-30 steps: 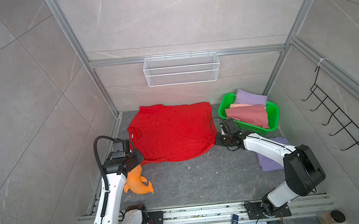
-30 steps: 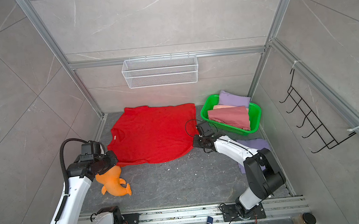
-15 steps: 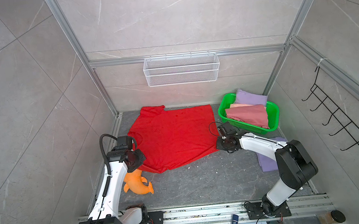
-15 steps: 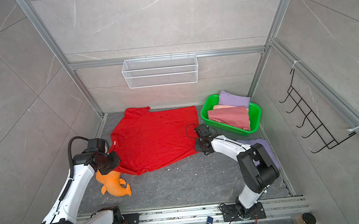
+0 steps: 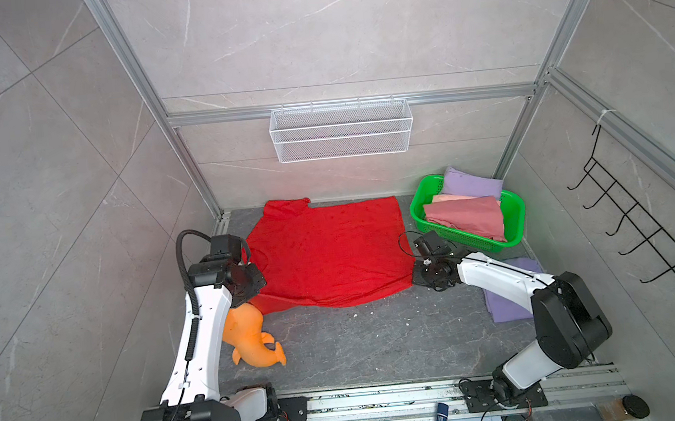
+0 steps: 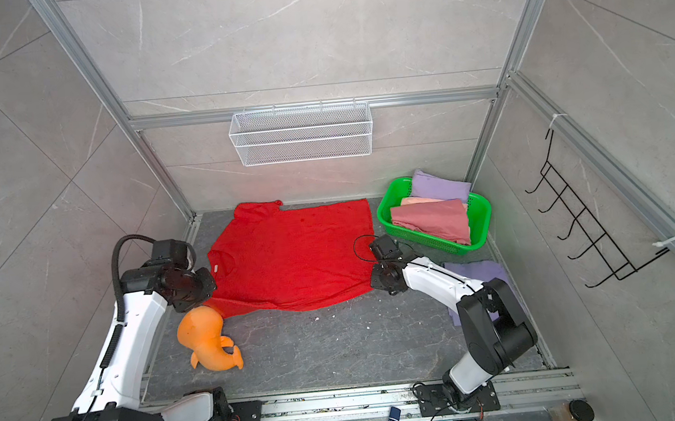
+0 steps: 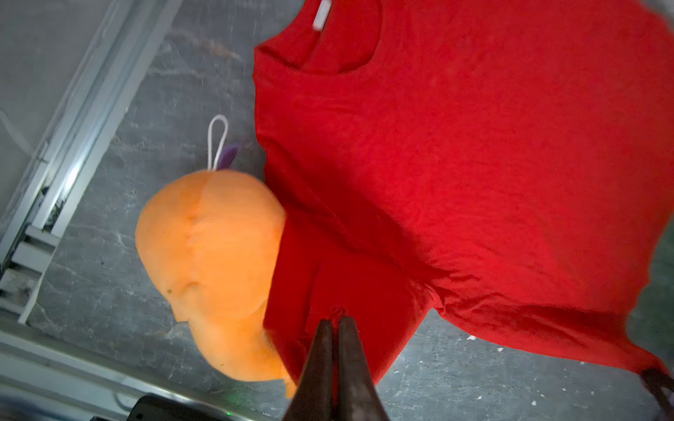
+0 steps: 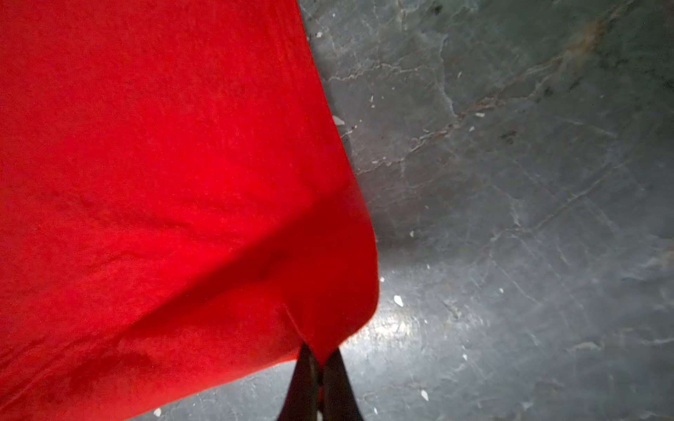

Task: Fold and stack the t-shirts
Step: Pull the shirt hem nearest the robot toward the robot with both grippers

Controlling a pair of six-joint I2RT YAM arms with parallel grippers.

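Observation:
My right gripper holds the raised hem corner of the red t-shirt. Next I need to pull the corner slightly back, lower it onto the bare floor just below and let it go so it lies flat.
A bright red t-shirt (image 5: 327,254) (image 6: 289,253) lies spread on the grey floor, collar to the left. In the left wrist view my left gripper (image 7: 337,320) is shut on its near sleeve, close beside the orange toy. In the right wrist view my right gripper (image 8: 320,359) is shut on the near right hem corner, which is raised a little off the floor. Lavender (image 5: 471,185), pale peach (image 5: 447,198) and dusty rose (image 5: 468,219) t-shirts lie folded in the green basket (image 5: 514,221). Another folded lavender t-shirt (image 5: 506,296) lies on the floor, partly under my right arm.
An orange plush toy (image 5: 251,335) (image 7: 211,255) lies at the front left, touching the red sleeve. A white wire shelf (image 5: 341,130) hangs on the back wall and black hooks (image 5: 637,227) on the right wall. Bare floor lies in front of the red shirt.
Both grippers stay shut on the red shirt. The right one has drawn its corner towards the front, and the shirt's far sleeve now shows at the back left.

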